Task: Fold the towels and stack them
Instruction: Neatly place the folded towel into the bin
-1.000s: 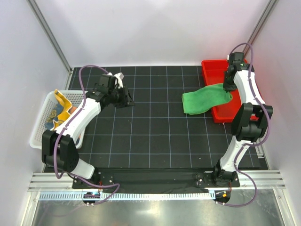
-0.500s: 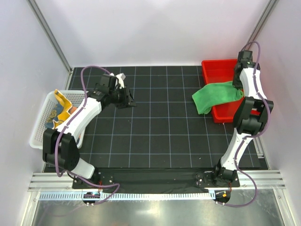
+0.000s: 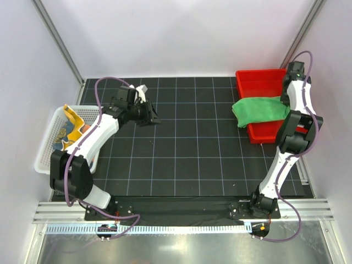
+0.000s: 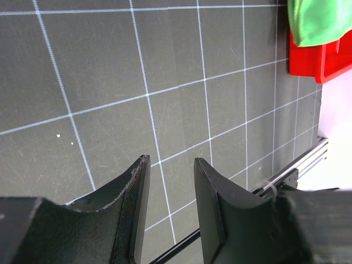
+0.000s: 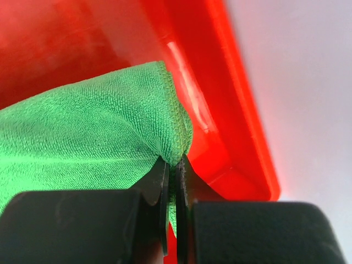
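The robot's right gripper will next draw the edge of the green towel toward the bin's opposite side and down inside, since that edge still hangs over the bin's side by the mat.
A plain green towel (image 3: pixel 258 110) hangs over the left wall of the red bin (image 3: pixel 256 80), part inside and part above the mat. My right gripper (image 3: pixel 286 104) is shut on that towel's edge; in the right wrist view the green towel (image 5: pixel 82 132) bunches between the closed fingers of the right gripper (image 5: pixel 176 163) above the red bin (image 5: pixel 220 82). My left gripper (image 3: pixel 154 119) hovers open over the mat at the back left, and the left gripper (image 4: pixel 170 163) has nothing between its fingers. A yellow-orange towel (image 3: pixel 72 117) and a blue towel (image 3: pixel 59 136) lie in the white basket (image 3: pixel 44 162).
The black gridded mat (image 3: pixel 181 154) covers the table. White walls close in the back and sides. From the left wrist I see the green towel (image 4: pixel 316 22) and the red bin (image 4: pixel 308 60) far off, and the metal rail (image 4: pixel 286 176) at the mat's edge.
My right gripper has carried the green towel to the right, off the mat and onto the red bin. The left arm has hardly moved.
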You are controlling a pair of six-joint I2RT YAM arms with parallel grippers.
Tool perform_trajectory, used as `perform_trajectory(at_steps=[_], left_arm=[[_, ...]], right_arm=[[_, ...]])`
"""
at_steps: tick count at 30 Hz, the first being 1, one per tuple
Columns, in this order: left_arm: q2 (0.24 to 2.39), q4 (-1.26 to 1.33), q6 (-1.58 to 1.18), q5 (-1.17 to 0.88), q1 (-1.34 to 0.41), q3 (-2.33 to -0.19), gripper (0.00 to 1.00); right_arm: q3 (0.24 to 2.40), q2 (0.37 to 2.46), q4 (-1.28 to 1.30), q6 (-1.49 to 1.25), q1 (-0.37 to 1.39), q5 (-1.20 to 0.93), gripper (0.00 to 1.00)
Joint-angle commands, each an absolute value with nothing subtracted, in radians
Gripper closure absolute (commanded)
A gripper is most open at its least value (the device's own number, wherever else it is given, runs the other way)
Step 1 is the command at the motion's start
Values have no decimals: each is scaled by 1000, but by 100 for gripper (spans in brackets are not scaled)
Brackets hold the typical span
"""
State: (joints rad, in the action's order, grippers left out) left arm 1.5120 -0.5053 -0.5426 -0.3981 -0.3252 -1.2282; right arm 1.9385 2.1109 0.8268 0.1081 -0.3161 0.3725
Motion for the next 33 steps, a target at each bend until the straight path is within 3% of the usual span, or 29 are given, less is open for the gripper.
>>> perform_trajectory(at_steps=[1,13,16,17,20,23,29,33], left_arm=[[1503,-459,-551,-436,-322,-1232,59],[1511,-445,-561,-466,-321,-1232,59],[1514,-443,-563,-469,-322,-1235,59],[1516,-443,-563,-469,-322,-1233,59],[1523,-443,-564,-474,-322,-1236,59],[1523,-443,-563,-480,-324,-1236,59],[1506,-443,-560,-482,-324,-1232,59],[1499,-443,-558,-488,-324,-1227,59]], right_arm=[[1993,2111,765,129,-350,423,99],[2025,2204,689,169,-365,433,97],[2062,2252,681,187,-370,474,86],[2086,2264,686,190,-371,482,75],[2108,2267,686,186,-374,499,56],[2109,2223,706,137,-373,460,49],[2027,2113,729,43,-341,310,47],[1956,2089,716,2,-319,166,54]])
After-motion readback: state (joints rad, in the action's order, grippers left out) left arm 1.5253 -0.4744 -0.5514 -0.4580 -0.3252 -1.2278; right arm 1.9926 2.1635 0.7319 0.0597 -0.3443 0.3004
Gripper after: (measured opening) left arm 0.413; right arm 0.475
